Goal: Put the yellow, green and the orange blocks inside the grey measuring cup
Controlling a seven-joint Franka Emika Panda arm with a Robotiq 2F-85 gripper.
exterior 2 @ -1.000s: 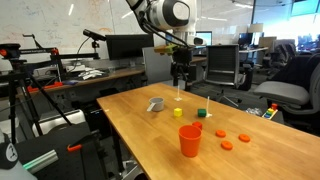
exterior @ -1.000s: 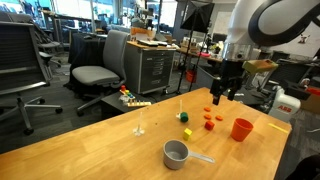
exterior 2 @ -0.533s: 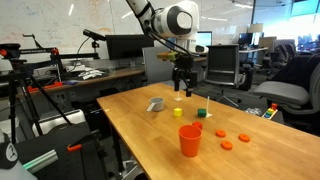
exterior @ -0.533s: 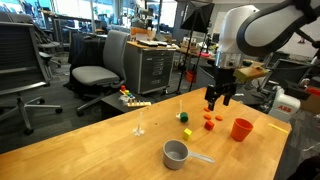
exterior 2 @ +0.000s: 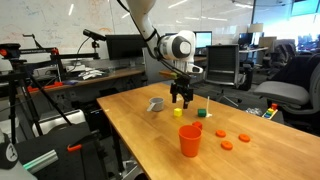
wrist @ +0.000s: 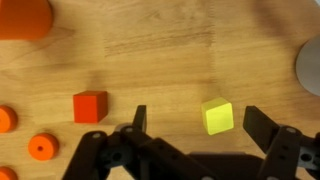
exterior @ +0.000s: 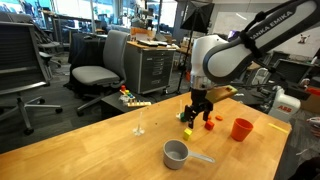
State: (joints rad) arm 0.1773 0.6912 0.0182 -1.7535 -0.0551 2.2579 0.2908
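Observation:
Next, my open gripper needs to move down and slightly toward the right in the wrist view, around the yellow block (wrist: 217, 116), since it lies below, nearer that side's finger.
The yellow block (wrist: 217, 116) lies on the wooden table between my open fingers in the wrist view. It also shows in both exterior views (exterior: 187, 132) (exterior 2: 178, 112). My gripper (wrist: 200, 125) (exterior: 191, 116) is open and empty, low over the yellow block. The orange block (wrist: 90, 106) lies to one side (exterior: 209, 124). The green block (exterior 2: 201, 113) sits close by the yellow one and is out of the wrist view. The grey measuring cup (exterior: 177, 153) (exterior 2: 156, 104) stands upright a short way off; its rim shows at the wrist view's edge (wrist: 311, 70).
A red cup (exterior: 241, 129) (exterior 2: 190, 140) (wrist: 22, 17) stands near the table edge. Several orange discs (wrist: 40, 148) (exterior 2: 227, 145) lie near it. A thin white stand (exterior: 140, 125) sits further along the table, and a small coloured toy (exterior: 131, 98) sits on a black box beside the table.
My arm has moved down and sideways from above the orange pieces to just over the yellow block. The blocks and cups have not moved.

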